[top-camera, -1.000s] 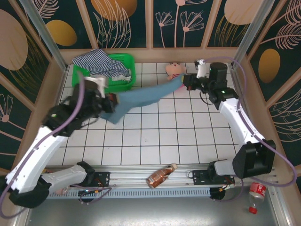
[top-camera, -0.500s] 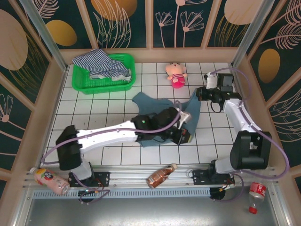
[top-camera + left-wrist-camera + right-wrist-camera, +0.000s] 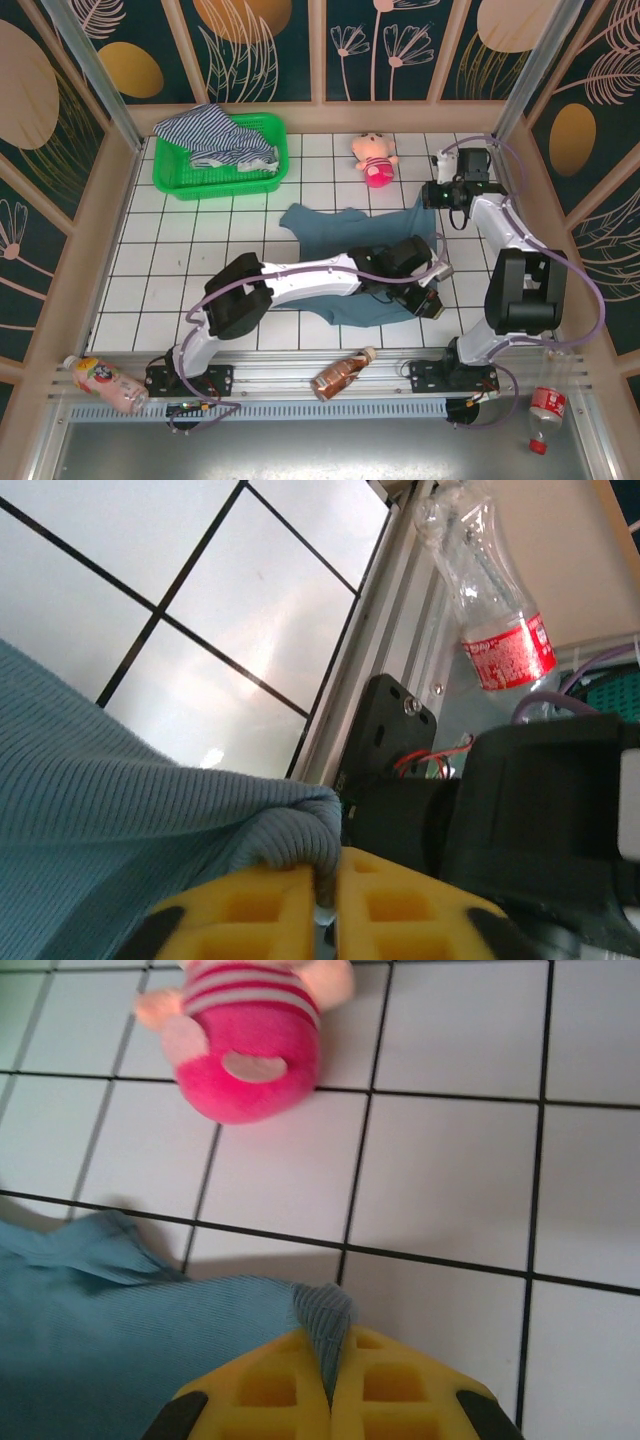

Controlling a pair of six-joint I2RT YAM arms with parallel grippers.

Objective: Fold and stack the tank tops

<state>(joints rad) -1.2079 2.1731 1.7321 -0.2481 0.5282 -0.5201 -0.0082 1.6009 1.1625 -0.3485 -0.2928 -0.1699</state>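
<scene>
I need to lower my right gripper away from the pink doll to release the tank top's corner on the white tiles, since they lie below my gripper.
The teal-blue tank top [image 3: 325, 228] lies spread on the white tiles at the middle of the table. My left arm reaches across the table, and my left gripper [image 3: 428, 300] is at the top's near right corner. In the left wrist view that gripper [image 3: 330, 890] pinches a fold of the ribbed teal cloth [image 3: 110, 800] between its yellow fingers. My right gripper [image 3: 428, 195] is shut on the top's far right corner, where the teal cloth [image 3: 130, 1330] runs into that gripper [image 3: 338, 1365]. The striped tank top [image 3: 215, 135] is heaped in the green basket.
The green basket [image 3: 215, 186] stands at the back left. A pink plush doll [image 3: 373, 160] [image 3: 250, 1050] lies just behind the teal top. Bottles lie on the front rail: a brown one [image 3: 343, 372], one at the left [image 3: 100, 378], and a red-labelled one [image 3: 545, 408] [image 3: 505, 645] at the right.
My left arm swung from beside the basket across to the near right, carrying its end of the teal top. The top went from stretched in the air to spread on the tiles.
</scene>
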